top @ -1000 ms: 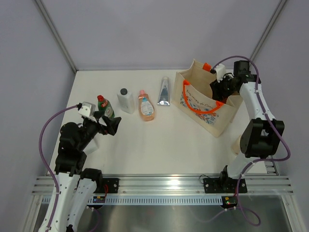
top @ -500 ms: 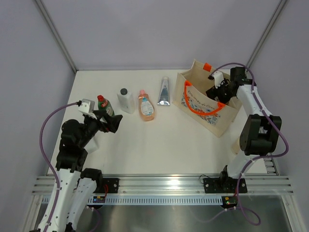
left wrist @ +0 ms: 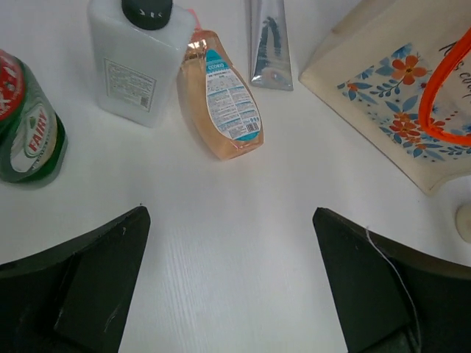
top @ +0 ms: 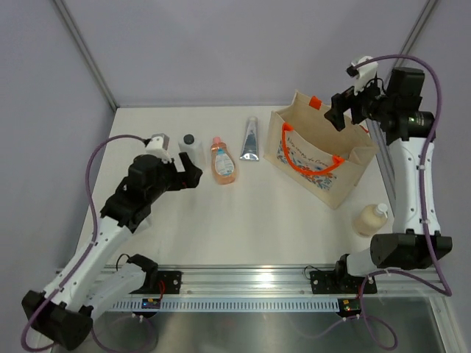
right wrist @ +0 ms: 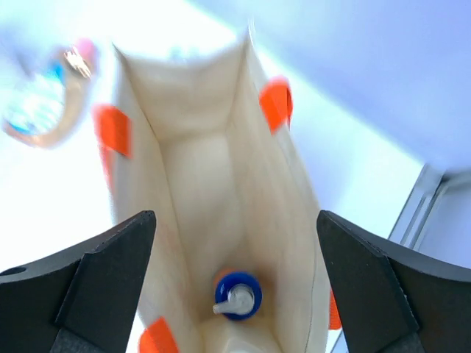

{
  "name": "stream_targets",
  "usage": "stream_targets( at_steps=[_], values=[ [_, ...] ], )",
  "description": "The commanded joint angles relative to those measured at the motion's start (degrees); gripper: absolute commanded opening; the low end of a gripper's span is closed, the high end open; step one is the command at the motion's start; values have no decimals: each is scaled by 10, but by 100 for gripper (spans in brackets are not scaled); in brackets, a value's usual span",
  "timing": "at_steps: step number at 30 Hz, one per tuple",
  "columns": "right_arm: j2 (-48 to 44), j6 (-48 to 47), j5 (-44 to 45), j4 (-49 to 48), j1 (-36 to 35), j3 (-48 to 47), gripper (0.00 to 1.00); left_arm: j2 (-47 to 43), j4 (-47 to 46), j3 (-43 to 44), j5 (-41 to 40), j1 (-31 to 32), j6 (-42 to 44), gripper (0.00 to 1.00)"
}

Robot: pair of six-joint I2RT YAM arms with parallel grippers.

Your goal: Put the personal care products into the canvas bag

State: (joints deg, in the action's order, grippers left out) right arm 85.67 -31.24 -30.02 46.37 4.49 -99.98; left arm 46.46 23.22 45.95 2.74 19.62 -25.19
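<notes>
The white bottle [top: 190, 143] should come between the fingers of my left gripper below its black cap, so I will next move the gripper outward and down while turning it.
The canvas bag [top: 318, 163] stands at the right with its mouth up. My right gripper [top: 344, 110] hangs open above its far corner; the right wrist view looks down into the bag [right wrist: 199, 184], where an orange-blue bottle [right wrist: 237, 298] with a blue top stands at the bottom. The open right gripper [right wrist: 235, 217] holds nothing. My left gripper [left wrist: 229, 213] is open and empty over bare table, short of the row: green bottle [left wrist: 26, 129], white bottle [left wrist: 132, 62], peach-pink bottle [left wrist: 221, 99], silver tube [left wrist: 270, 44]. From above the left gripper [top: 188, 175] partly covers the white bottle [top: 190, 143].
A cream pump bottle [top: 370, 218] lies on the table right of the bag, near my right arm's base. The peach-pink bottle [top: 222, 163] and silver tube [top: 250, 140] lie between my left gripper and the bag. Grey walls close off the table's back and sides.
My right gripper opened and rose out of the bag, leaving the orange-blue bottle inside. My left arm reached forward and to the right, toward the row of bottles.
</notes>
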Motion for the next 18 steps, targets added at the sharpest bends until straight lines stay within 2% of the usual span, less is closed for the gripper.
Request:
stream_targets(
  at_steps=[1,2,3,5,7,10,11,13,15,18],
  values=[
    [-67,68,-102,13,-3,-52,99,64,20,66,-213,91,-38,99],
    [-76,79,-126,11,-4,-44,100,85,27,77,-251,130,-53,99],
    [-98,103,-177,-1,-4,-13,99,128,34,88,-335,144,-96,99],
    [-124,136,-207,-28,-11,34,100,172,45,112,-395,162,-144,98],
    [-191,169,-200,-125,-58,168,99,252,25,137,-487,167,-237,97],
    [-211,185,-186,-159,-81,221,100,310,-7,164,-527,167,-248,97],
    [-213,191,-191,-169,-82,233,100,357,-7,181,-541,167,-253,97],
    [-219,204,-207,-195,-82,270,99,406,-1,244,-565,164,-253,97],
    [-221,209,-215,-218,-83,291,100,469,1,300,-565,160,-245,97],
    [-225,205,-219,-230,-83,320,100,525,-10,337,-574,159,-230,97]
  ],
)
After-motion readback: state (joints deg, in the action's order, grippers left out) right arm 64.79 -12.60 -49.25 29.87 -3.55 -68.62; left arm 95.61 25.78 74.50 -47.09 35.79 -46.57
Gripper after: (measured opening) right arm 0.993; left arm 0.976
